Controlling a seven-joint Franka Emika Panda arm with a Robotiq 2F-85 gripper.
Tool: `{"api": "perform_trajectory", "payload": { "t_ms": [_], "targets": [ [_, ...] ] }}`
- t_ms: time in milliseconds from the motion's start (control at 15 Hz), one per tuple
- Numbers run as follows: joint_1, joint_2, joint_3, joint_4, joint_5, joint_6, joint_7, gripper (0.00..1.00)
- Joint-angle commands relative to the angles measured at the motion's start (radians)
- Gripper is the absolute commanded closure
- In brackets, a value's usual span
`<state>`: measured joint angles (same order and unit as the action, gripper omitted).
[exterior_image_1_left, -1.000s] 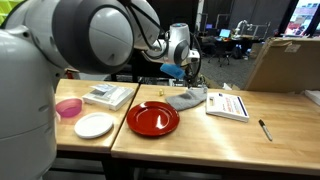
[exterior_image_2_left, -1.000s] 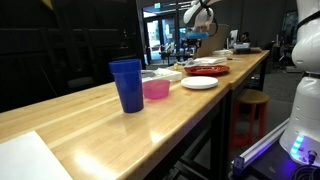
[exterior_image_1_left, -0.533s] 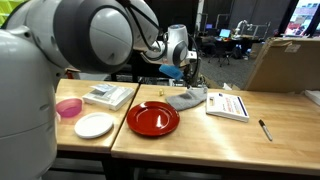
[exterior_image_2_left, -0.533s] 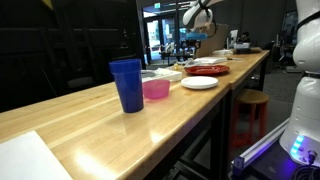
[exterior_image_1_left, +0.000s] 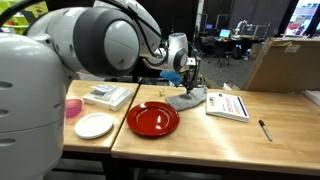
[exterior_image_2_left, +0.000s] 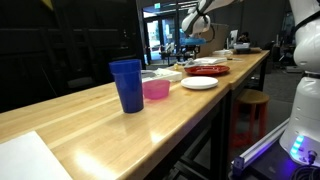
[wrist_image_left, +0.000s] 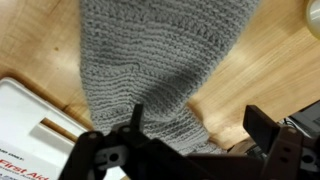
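Next, my gripper lowers its open fingers onto the grey cloth's edge (exterior_image_1_left: 188, 97) (wrist_image_left: 188, 106) below and closes, because they already straddle it, one over bare wood.
My gripper (wrist_image_left: 197, 118) is open and empty, just above the wooden table. A grey knitted cloth (wrist_image_left: 160, 60) lies under and ahead of it in the wrist view. One finger is over the cloth's edge, the other over bare wood. In an exterior view the gripper (exterior_image_1_left: 190, 80) hangs over the grey cloth (exterior_image_1_left: 186, 99), which lies behind a red plate (exterior_image_1_left: 152, 118). In the other exterior view the gripper (exterior_image_2_left: 195, 32) is far down the table and small.
A white plate (exterior_image_1_left: 94, 125), a pink bowl (exterior_image_1_left: 71, 107) and a white box (exterior_image_1_left: 107, 95) sit by the red plate. A white first-aid kit box (exterior_image_1_left: 227, 105) and a pen (exterior_image_1_left: 265, 129) lie to the right of the cloth. A blue cup (exterior_image_2_left: 126, 84) stands close to the camera. A cardboard box (exterior_image_1_left: 283, 62) stands behind.
The arm has shifted and lowered a little, with the gripper still over the grey cloth. The things on the table have not moved.
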<state>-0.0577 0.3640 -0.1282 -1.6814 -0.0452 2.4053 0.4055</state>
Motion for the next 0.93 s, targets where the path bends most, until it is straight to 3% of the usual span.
{"api": "perform_trajectory", "payload": {
  "t_ms": [0, 467, 867],
  "targets": [
    [0.015, 0.054, -0.027, 0.065, -0.015, -0.028, 0.034, 0.0],
    [0.017, 0.097, -0.046, 0.114, -0.014, -0.022, 0.047, 0.0],
    [0.007, 0.134, -0.042, 0.168, 0.004, -0.088, 0.036, 0.0]
  ]
}}
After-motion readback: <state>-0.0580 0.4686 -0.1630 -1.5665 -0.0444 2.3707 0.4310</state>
